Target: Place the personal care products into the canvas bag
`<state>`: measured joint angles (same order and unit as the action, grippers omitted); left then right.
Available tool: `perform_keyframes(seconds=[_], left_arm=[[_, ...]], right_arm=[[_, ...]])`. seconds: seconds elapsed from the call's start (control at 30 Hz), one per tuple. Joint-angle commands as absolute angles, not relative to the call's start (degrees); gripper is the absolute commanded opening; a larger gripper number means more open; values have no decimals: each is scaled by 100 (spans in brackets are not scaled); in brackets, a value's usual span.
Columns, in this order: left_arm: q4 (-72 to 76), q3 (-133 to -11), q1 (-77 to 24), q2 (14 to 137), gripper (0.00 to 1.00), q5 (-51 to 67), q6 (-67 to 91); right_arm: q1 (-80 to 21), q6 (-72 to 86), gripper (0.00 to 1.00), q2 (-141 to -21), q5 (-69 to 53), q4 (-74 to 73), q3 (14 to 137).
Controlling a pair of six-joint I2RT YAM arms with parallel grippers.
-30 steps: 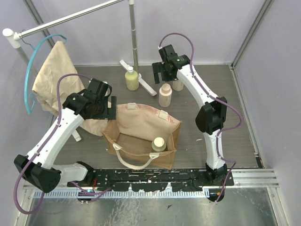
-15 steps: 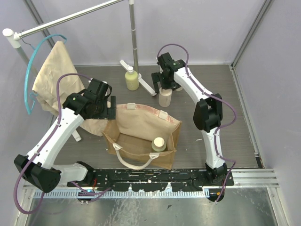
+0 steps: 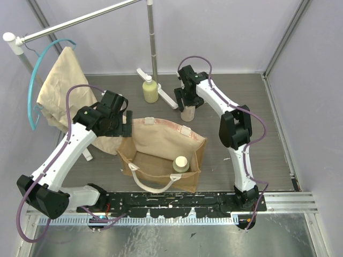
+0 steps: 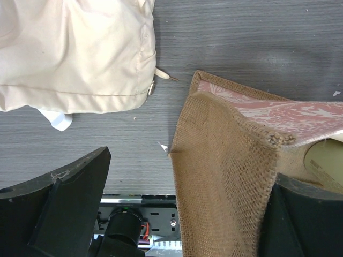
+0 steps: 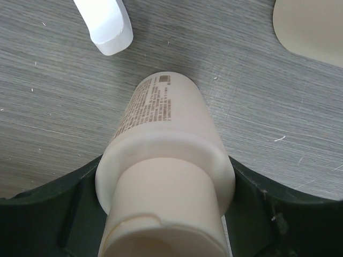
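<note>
The bag's free bottom beside the olive-green bottle (image 3: 180, 163) is back from my right gripper, so I will next raise it, move back over the bag's rim and lower it to release.
The tan canvas bag (image 3: 161, 140) stands open at the table's front middle, with the olive-green bottle (image 3: 180, 163) inside it. My left gripper (image 3: 124, 122) is open at the bag's back left corner (image 4: 225, 160), the bag's wall lying between its fingers (image 4: 185, 210). The bottle's cream cap (image 4: 328, 160) shows past the rim. My right gripper (image 3: 187, 103) is shut on a cream bottle (image 3: 187, 114) that stands upright on the table; its fingers press both sides (image 5: 163, 171). A second cream bottle (image 5: 311, 27) stands just beyond. The yellow-green pump bottle (image 3: 150, 90) stands at the back.
A limp beige cloth (image 3: 59, 91) on a blue hanger (image 3: 33, 91) hangs at the left, its hem near my left gripper (image 4: 75, 53). A metal rack pole (image 3: 153, 43) with a white foot (image 3: 163, 92) stands behind the bottles; the foot's end (image 5: 107, 24) is close to the held bottle.
My right gripper has moved left and down from above the second cream bottle onto the nearer cream bottle and closed round it. The left arm has not moved.
</note>
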<state>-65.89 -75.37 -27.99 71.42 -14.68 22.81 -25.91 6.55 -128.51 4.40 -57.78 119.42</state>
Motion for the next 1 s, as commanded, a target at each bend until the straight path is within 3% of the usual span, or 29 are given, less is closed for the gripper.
perform_keyframes(seconds=[0.0,0.23,0.53,0.83,0.97], left_arm=[[-6555,-7460,-2817,7125,98,-1505,2340],[-6523,-7431,-2813,7154,98,-1438,2331],[-6445,-7416,-2817,7233,98,-1321,2272],[-6395,-7357,-2813,7231,98,-1312,2213],[-6500,-7385,-2813,7233,98,-1367,2147]], right_arm=[[-2606,554,33,-12709,481,-5656,11822],[-2604,492,2,-12212,887,-5889,12011],[-2603,401,1,-11095,772,-6362,13140],[-2645,387,1,-10120,-997,-6694,13264],[-2935,343,1,-9771,-1218,-7028,13080]])
